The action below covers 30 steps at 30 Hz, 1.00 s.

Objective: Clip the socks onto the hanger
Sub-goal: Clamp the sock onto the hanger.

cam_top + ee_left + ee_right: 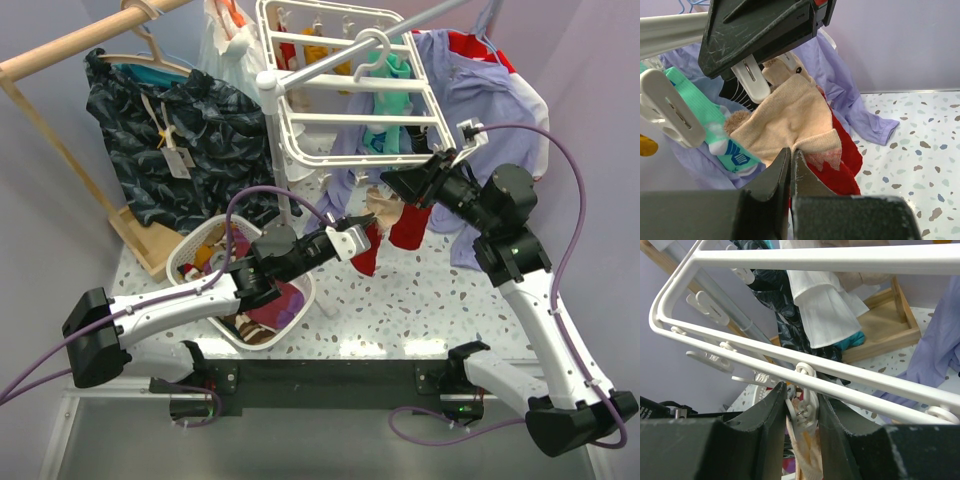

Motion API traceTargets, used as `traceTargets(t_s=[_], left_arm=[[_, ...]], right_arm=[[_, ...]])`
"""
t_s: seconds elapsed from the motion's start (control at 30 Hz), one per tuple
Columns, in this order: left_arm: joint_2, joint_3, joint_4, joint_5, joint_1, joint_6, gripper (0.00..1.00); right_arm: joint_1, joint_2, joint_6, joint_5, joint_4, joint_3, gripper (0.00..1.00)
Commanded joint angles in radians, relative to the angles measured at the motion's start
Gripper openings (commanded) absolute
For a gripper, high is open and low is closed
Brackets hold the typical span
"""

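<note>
Next, my left gripper rises toward the white clip (752,80), which sits above it, and releases the cuff, since the clip overlaps only the cuff's upper edge.
The white grid hanger (340,90) hangs at the back centre, and its bars (840,260) cross the right wrist view. My right gripper (397,184) (800,390) is shut on a small white clip (809,412) under the frame. A tan sock cuff (810,460) sits in that clip's mouth. The red socks (408,226) hang below it, their pale tan cuffs (790,115) bunched at the clip (752,80). My left gripper (352,238) (791,152) is shut on the edge of a sock, where the tan cuff meets the red (842,172).
Teal socks (715,125) hang from a neighbouring clip (670,112). A lavender garment (480,90) drapes behind and to the right. A white laundry basket (190,250) with clothes stands left of centre. A dark garment (170,130) hangs on a wooden hanger on the wooden rack (150,240).
</note>
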Motion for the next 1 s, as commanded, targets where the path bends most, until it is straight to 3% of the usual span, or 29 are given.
traceTargets(t_s=[0.0, 0.97], left_arm=[[0.000, 0.022, 0.033, -0.005, -0.002, -0.014, 0.00], [0.012, 0.080, -0.008, 0.009, 0.026, -0.034, 0.00]], right_arm=[[0.004, -0.013, -0.030, -0.012, 0.004, 0.015, 0.08], [0.004, -0.004, -0.054, -0.035, -0.007, 0.015, 0.08]])
